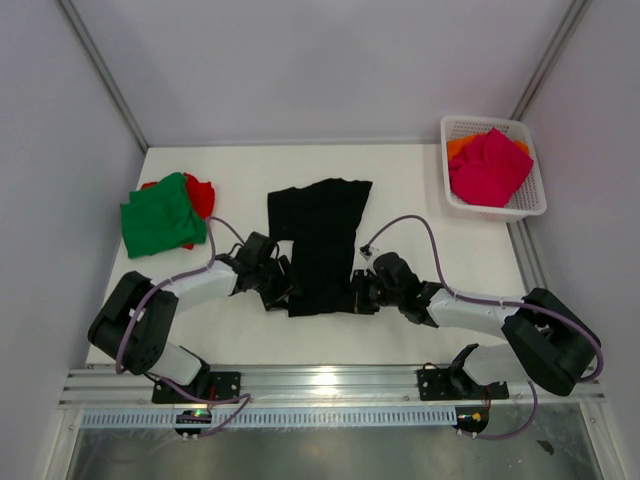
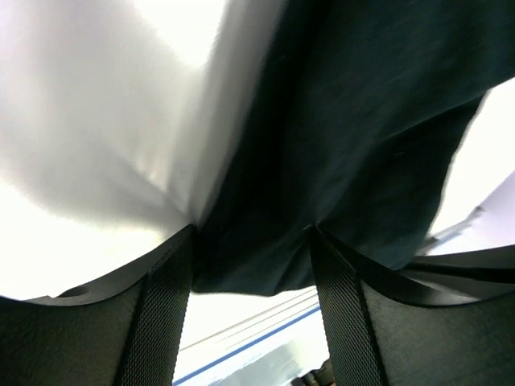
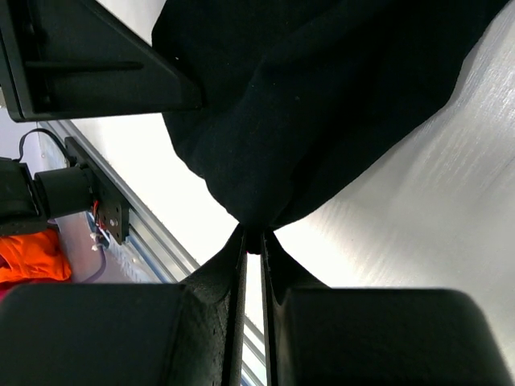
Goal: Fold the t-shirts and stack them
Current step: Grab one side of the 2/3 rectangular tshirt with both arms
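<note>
The black t-shirt still lies long, so the pinch in my right gripper goes outward over the black t-shirt's far corner [image 1: 366,185] nearest the basket next and gets released.
The large black t-shirt [image 1: 318,235] lies partly folded in the middle of the table, a long strip running from far to near. My left gripper [image 1: 281,290] is at its near left corner; in the left wrist view the left gripper [image 2: 251,229] stands open, with the black t-shirt's [image 2: 354,121] hem lying between its wide-apart fingers. My right gripper [image 1: 358,295] is at the near right corner. The right gripper [image 3: 253,239] is shut on a pinch of the black t-shirt [image 3: 322,96]. A folded green shirt [image 1: 160,215] lies on a red shirt [image 1: 203,195] at the left.
A white lattice basket [image 1: 530,195] stands at the far right with a magenta-pink shirt [image 1: 490,168] on an orange shirt [image 1: 462,146]. A metal rail [image 1: 330,385] runs along the near edge. Grey walls close in the table's sides.
</note>
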`<state>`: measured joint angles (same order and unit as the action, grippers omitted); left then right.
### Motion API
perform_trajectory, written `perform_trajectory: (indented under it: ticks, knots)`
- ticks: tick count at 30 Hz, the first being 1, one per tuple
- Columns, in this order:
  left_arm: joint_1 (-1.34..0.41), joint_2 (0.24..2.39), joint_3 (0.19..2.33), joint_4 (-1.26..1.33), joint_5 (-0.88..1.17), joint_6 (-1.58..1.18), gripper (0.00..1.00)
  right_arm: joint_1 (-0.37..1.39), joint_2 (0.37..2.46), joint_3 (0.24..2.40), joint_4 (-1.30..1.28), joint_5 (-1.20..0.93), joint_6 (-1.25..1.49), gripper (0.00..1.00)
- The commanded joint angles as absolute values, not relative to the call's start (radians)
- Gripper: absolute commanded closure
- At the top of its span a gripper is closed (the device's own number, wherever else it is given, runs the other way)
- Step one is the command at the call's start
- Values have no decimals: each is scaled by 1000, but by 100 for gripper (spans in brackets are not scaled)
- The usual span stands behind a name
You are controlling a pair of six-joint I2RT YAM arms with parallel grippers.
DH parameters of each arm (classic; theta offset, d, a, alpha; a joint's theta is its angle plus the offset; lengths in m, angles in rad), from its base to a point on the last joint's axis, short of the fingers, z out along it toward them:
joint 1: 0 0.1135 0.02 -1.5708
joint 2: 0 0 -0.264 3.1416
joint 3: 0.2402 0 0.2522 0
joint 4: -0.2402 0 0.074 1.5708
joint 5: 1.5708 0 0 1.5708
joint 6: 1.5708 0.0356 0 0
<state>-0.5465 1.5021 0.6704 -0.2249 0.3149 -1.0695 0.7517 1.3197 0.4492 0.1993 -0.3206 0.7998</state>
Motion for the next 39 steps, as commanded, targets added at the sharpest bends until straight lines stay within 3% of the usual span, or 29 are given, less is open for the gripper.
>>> perform_trajectory:
  ticks: [1, 4, 6, 7, 10, 16, 30, 39]
  knots:
    - [-554, 1480, 672, -509, 203, -997, 39, 755, 1328, 483, 233, -302, 785, 97]
    - [-554, 1459, 692, -528, 187, -1000, 43, 756, 1333, 485, 235, -301, 785, 97]
    - [-554, 1457, 701, -531, 187, -999, 53, 755, 1335, 486, 235, -301, 787, 97]
    - [-554, 1459, 706, -531, 190, -996, 63, 756, 1336, 486, 233, -301, 785, 97]
    - [-554, 1468, 719, -526, 190, -985, 76, 755, 1336, 488, 227, -301, 782, 97]
    - [-554, 1483, 723, -529, 187, -982, 89, 755, 1325, 488, 215, -296, 776, 97]
    - [-554, 1540, 868, -615, 123, -920, 90, 752, 1342, 537, 169, -288, 733, 97]
    - [-554, 1663, 1179, -785, 54, -830, 90, 652, 1325, 727, 42, -325, 629, 97]
